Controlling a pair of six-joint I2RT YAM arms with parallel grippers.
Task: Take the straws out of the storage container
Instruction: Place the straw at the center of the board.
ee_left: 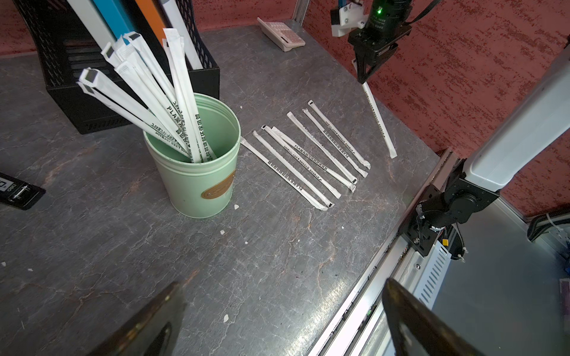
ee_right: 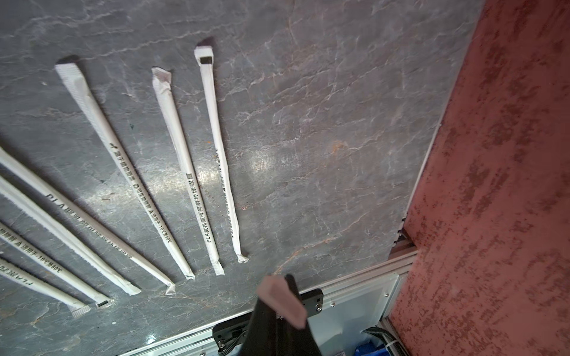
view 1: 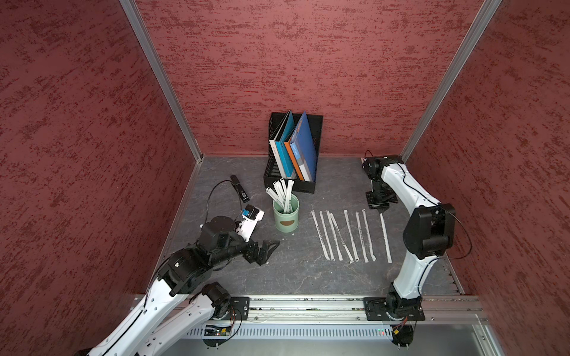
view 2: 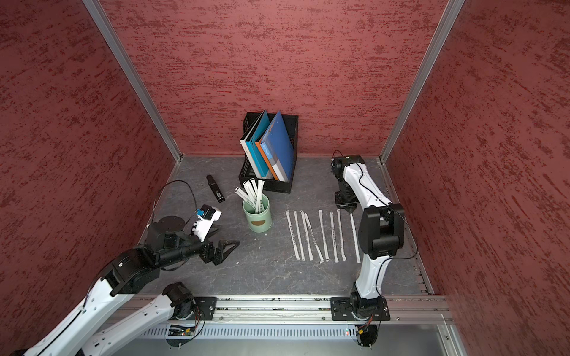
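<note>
My right gripper lowers toward the row next and releases the straw's raised far end, as the bare tabletop (view 1: pixel 374 216) (ee_right: pixel 264 53) beside the row's end straw lies below.
The mint-green cup (view 1: pixel 286 217) (view 2: pixel 257 219) (ee_left: pixel 197 182) stands upright in front of the file rack, and several wrapped straws (view 1: pixel 282 192) (ee_left: pixel 148 92) lean out of it. To its right, several more straws (view 1: pixel 342 235) (view 2: pixel 314 235) (ee_right: pixel 172 172) lie in a row on the table. My right gripper (view 1: pixel 381 212) (ee_left: pixel 363 80) (ee_right: pixel 282 286) is shut on the far end of one straw (view 1: pixel 385 237) (ee_left: pixel 377 120) at the right end of that row. This straw slopes down to the table. My left gripper (view 1: pixel 271 246) (ee_left: pixel 283 308) is open and empty, high over the table in front of the cup and to its left.
A black mesh file rack (view 1: pixel 290 185) with blue folders stands behind the cup against the back wall. A black stapler (view 1: pixel 240 188) lies to the left of the cup. A calculator (ee_left: pixel 280 34) sits at the back right corner. Red walls enclose three sides, and a metal rail (view 1: pixel 308 305) runs along the front.
</note>
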